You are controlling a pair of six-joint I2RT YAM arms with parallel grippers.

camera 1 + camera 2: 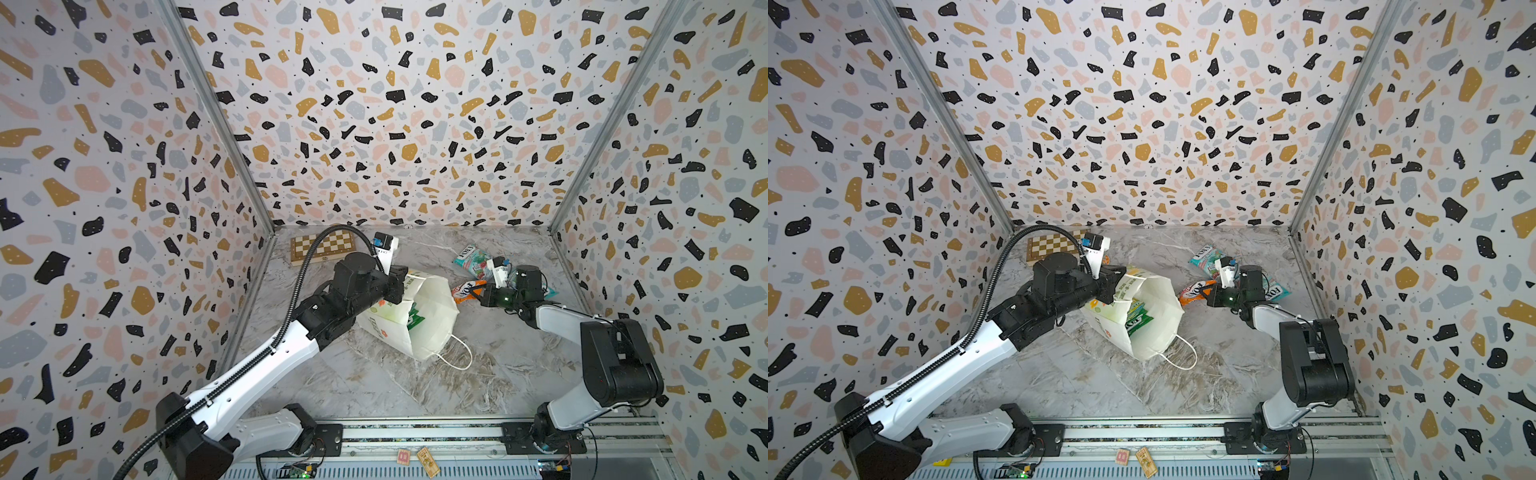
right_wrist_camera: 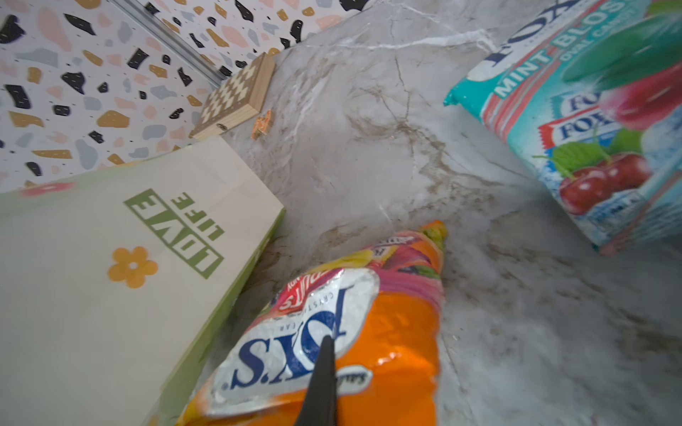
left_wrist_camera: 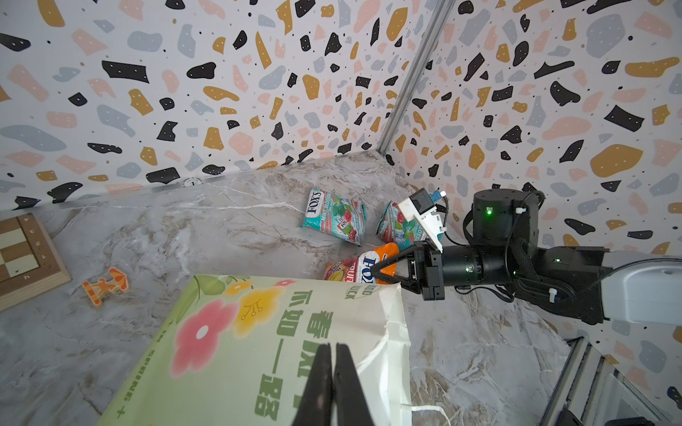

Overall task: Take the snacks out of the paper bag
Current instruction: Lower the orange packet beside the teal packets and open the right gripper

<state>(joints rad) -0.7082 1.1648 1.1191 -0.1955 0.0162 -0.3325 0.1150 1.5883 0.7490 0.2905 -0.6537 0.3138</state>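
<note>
My right gripper moves down onto the tabletop between bag (image 1: pixel 434 305) and teal packets next. It releases the orange snack packet there, since that patch lies clear.
The white paper bag (image 1: pixel 434 305) lies tilted near the table's middle, its mouth open toward the front. Green-yellow snacks (image 1: pixel 415 322) show inside it. My left gripper (image 1: pixel 400 286) is at the bag's far rim; in the left wrist view its fingers (image 3: pixel 324 369) are shut on the printed panel (image 3: pixel 240 350). Right of the bag, my right gripper (image 1: pixel 478 293) is shut on an orange snack packet (image 1: pixel 467 290), whose logo (image 2: pixel 295 350) shows low in the right wrist view. Two teal packets (image 3: pixel 334 215) (image 3: pixel 391 225) lie on the table behind it.
A wooden chessboard (image 1: pixel 322 247) sits at the back left, with a small orange item (image 3: pixel 105 286) beside it. Patterned walls close in three sides. The bag's cord handle (image 1: pixel 459 361) trails toward the front. Two small wooden traps (image 1: pixel 428 461) lie on the front rail.
</note>
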